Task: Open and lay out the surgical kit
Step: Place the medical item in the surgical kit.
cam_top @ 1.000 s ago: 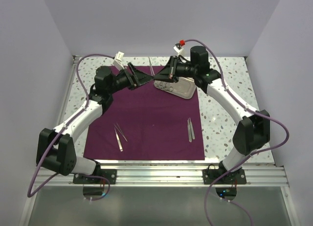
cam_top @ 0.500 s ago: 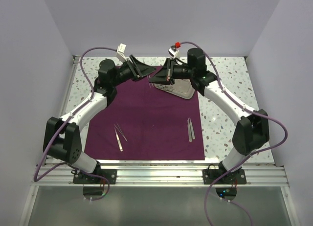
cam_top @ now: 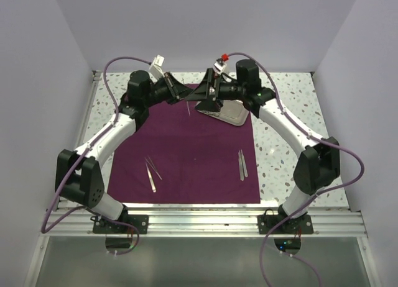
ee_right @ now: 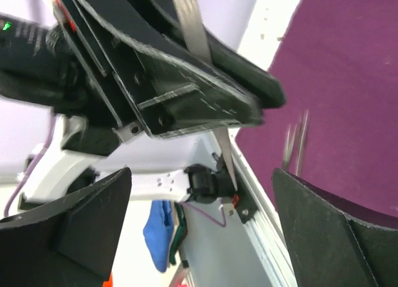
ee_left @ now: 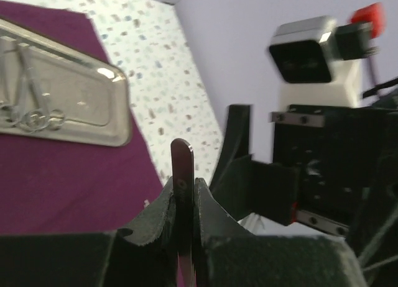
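Next, the left gripper moves back and down and releases the tweezers to join similar ones below it and to its left in the top view.
The surgical kit's dark purple cloth (cam_top: 186,147) lies spread flat on the table, with the steel tray (cam_top: 229,115) on its far right corner. Ring-handled instruments (ee_left: 30,116) lie in the tray (ee_left: 106,122). My left gripper (cam_top: 181,94) (ee_left: 185,184) is shut on slim silver tweezers (cam_top: 188,107) (ee_left: 181,166), held in the air above the cloth's far edge. My right gripper (cam_top: 207,99) (ee_right: 205,228) faces it closely and stands wide open, with nothing between its fingers (ee_right: 84,231). The right wrist view shows the held tweezers (ee_right: 190,26) gripped in the left jaws.
Two more tweezers (cam_top: 152,171) lie on the cloth's near left, and another pair (cam_top: 242,164) on its near right. Speckled tabletop (cam_top: 283,138) flanks the cloth. Pale grey walls close in the back and sides.
The left gripper has swung right and closed on the tweezers. The right gripper, shut on them before, has sprung wide open and let them go.
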{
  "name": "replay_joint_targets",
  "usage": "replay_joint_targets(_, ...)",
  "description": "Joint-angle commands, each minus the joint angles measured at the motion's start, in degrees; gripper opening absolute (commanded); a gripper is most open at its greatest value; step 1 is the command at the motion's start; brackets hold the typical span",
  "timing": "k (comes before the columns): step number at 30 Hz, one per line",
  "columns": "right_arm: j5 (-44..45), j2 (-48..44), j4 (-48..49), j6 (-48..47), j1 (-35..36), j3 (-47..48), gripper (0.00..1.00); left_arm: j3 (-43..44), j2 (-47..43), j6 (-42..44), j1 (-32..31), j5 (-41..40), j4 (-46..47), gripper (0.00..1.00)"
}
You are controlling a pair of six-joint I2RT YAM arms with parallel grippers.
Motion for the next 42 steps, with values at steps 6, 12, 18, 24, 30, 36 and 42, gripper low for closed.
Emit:
replay_joint_targets(6, 12.3, 4.7, -28.8, -18.5, -4.8, 13.2, 0.98, 0.6, -5.0, 28.2, -0.2, -22.5, -44.8, 0.00)
replay_joint_targets(12, 11.2, 6.1, -28.0, -17.1, -9.6, 11.8, 0.98, -14.6, -8.1, 26.7, -0.6, -36.3, -52.7, 0.00)
replay_joint_targets(18, 10.8, 6.4, -28.0, -17.7, -10.4, 12.2, 0.98, -25.5, -9.5, 22.7, -2.0, -35.5, -48.7, 0.00)
replay_joint_targets(24, 10.6, 5.7, -27.8, -18.1, -10.4, 11.0, 0.98, -24.2, -6.8, 22.1, -3.7, -39.3, -49.0, 0.09)
replay_joint_targets(30, 11.0, 5.5, -28.2, -19.1, -10.9, 10.5, 0.98, -24.1, -8.3, 21.8, -3.8, -41.0, -49.8, 0.31)
replay_joint_targets(36, 11.3, 6.9, -28.0, -19.2, -10.9, 10.9, 0.99, -22.5, -9.7, 21.7, -3.8, -42.3, -51.9, 0.35)
replay_joint_targets(42, 12.1, 8.4, -28.1, -19.6, -10.9, 13.1, 0.98, -18.8, -12.5, 22.0, -3.8, -42.5, -55.0, 0.34)
